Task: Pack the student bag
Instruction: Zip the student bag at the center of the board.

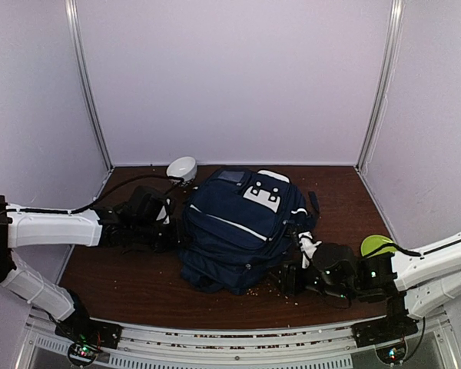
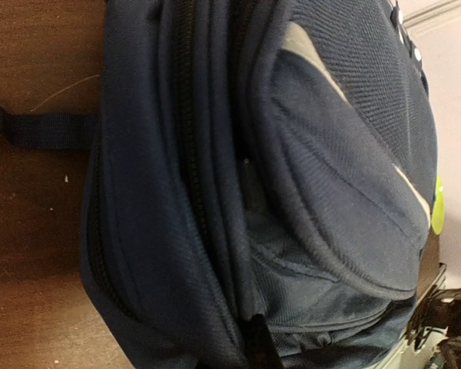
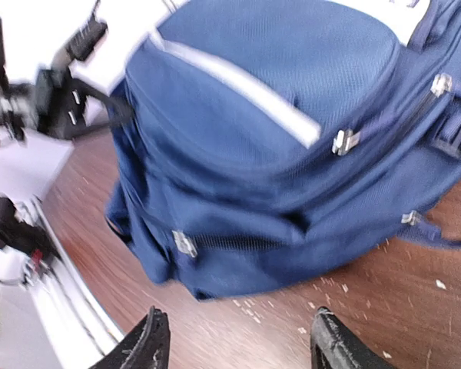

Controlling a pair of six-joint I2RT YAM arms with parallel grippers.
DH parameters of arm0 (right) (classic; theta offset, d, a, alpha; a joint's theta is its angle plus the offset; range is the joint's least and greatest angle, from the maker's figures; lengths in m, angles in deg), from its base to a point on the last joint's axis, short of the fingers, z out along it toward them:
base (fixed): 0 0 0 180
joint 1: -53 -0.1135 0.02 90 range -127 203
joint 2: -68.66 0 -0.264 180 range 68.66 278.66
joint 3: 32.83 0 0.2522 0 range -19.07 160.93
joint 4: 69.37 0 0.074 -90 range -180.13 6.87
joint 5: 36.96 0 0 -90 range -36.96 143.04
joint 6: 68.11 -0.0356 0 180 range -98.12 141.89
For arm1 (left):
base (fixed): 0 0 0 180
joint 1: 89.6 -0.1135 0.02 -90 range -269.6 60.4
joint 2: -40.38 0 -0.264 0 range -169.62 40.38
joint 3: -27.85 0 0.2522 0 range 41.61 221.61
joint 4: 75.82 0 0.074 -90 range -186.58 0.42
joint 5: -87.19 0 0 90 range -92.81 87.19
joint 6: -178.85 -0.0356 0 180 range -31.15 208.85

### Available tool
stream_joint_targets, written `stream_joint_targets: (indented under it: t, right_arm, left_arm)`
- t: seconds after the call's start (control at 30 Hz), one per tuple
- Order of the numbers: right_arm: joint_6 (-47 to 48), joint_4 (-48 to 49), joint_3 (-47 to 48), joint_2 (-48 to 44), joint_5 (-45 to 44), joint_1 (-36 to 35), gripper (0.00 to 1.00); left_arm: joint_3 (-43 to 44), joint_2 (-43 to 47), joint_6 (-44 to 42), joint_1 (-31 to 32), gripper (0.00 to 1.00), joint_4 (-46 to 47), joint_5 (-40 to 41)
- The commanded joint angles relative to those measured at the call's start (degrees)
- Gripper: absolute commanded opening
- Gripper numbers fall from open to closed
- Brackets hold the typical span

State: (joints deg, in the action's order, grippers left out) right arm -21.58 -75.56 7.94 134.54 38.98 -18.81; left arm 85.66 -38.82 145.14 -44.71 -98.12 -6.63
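Observation:
My left gripper, shut on the bag's fabric fold, will rise, pull the fold left in the top view and release it.
The student bag point(image 1: 238, 231) is a large navy-blue backpack with white stripes, lying in the middle of the brown table. It fills the left wrist view point(image 2: 307, 154) and the upper part of the right wrist view point(image 3: 246, 138). My left gripper point(image 1: 171, 224) presses against the bag's left side. Its dark tip point(image 2: 261, 347) is buried in a fold of the fabric, shut on it. At the bag's near right corner my right gripper point(image 1: 286, 278) stands open over bare table point(image 3: 242, 346), nothing between its fingers. A metal zipper pull point(image 3: 184, 244) sits just ahead of it.
A white bowl-shaped object point(image 1: 182, 167) sits behind the bag at the back left. A lime-green item point(image 1: 378, 244) lies by the right arm. Something white point(image 1: 309, 247) sits at the bag's right edge. A black strap point(image 2: 46, 129) trails onto the table. Pale crumbs point(image 3: 330, 296) dot the wood.

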Motion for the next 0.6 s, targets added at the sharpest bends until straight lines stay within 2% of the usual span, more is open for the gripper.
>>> stream_joint_targets:
  t: [0.0, 0.1, 0.2, 0.33, 0.43, 0.47, 0.5, 0.57]
  right_arm:
    - [-2.41, 1.26, 3.15, -2.29, 1.43, 3.58, 0.63]
    - [-7.31, -0.11, 2.22, -2.11, 0.52, 8.83, 0.60]
    - [-13.25, 0.91, 0.84, -0.79, 2.39, 14.06, 0.52]
    - [-13.73, 2.57, -0.18, 0.40, 1.71, 14.93, 0.50]
    - [-11.82, 3.71, -0.99, 2.20, 1.69, 15.03, 0.50]
    - [-11.05, 4.27, -1.42, 2.83, 1.67, 15.02, 0.50]
    - [-10.69, 4.76, -1.90, 3.36, 1.49, 15.07, 0.51]
    - [-10.59, 7.03, -3.42, 3.94, 1.56, 15.17, 0.52]
  left_arm:
    - [3.93, 1.09, -11.13, -0.50, 0.00, -6.54, 4.26]
    - [5.62, 0.22, -14.68, -0.58, 0.00, -8.19, 4.84]
    - [8.27, -0.40, -18.94, -0.93, 0.00, -11.87, 8.06]
    - [12.60, -0.74, -24.59, -0.93, 0.00, -18.14, 16.83]
    - [13.92, -1.06, -27.12, -0.92, 0.02, -20.35, 17.64]
    - [13.79, -0.71, -27.55, -0.94, 0.13, -20.33, 16.58]
    - [13.52, -0.06, -28.01, -0.87, 0.37, -20.12, 15.40]
    - [12.87, 2.82, -29.10, 0.13, 0.67, -19.70, 14.04]
